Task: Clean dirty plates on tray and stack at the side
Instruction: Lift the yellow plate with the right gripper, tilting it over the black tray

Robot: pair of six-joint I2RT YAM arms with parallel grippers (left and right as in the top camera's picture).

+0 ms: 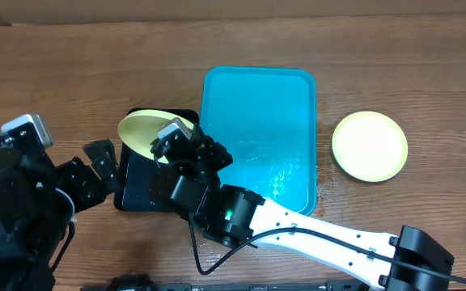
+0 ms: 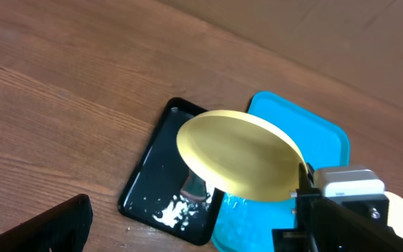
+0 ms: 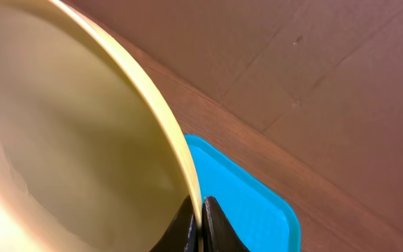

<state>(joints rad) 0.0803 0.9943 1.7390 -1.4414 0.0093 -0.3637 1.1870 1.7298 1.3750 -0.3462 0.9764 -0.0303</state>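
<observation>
My right gripper holds the tilted plate and next needs to carry it across the tray and turn it flatter. Then it needs to lower it onto the other yellow-green plate at the side.
My right gripper is shut on the rim of a pale yellow-green plate and holds it tilted above the black tub. The plate also shows in the left wrist view and fills the right wrist view, its rim pinched between the fingers. The turquoise tray lies in the middle with no plates in it, with wet streaks near its front. Another yellow-green plate lies on the wooden table to the tray's right. My left gripper is open at the tub's left side. The cyan plate is out of view.
The black tub shines wet near its front corner. The tub touches the tray's left edge. My right arm stretches across the front of the table.
</observation>
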